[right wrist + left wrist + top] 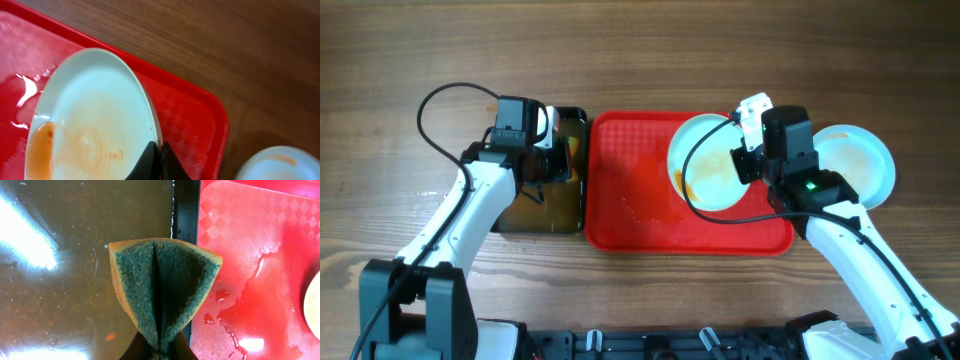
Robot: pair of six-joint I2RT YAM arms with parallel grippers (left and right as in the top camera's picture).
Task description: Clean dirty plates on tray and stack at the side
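My left gripper moves down into the black bin next, close to the side by the red tray, then opens, since the folded green sponge is still above the brownish water.
A pale plate (708, 165) smeared with orange sauce is tilted over the right half of the red tray (630, 190). My right gripper (748, 150) is shut on its right rim; the wrist view shows the plate (90, 130) with my fingers (159, 152) pinching its edge above the tray (200, 120). Another pale plate (860, 165) with yellowish residue lies on the table right of the tray and shows in the right wrist view (280, 165). My left gripper (545, 140) is shut on a folded green sponge (162, 290) over the black bin (545, 195).
The black bin holds brownish water (75, 270). Its black wall (186, 215) touches the tray's left side. Water puddles and droplets (250, 295) lie on the tray base. Bare wooden table (640, 55) surrounds everything.
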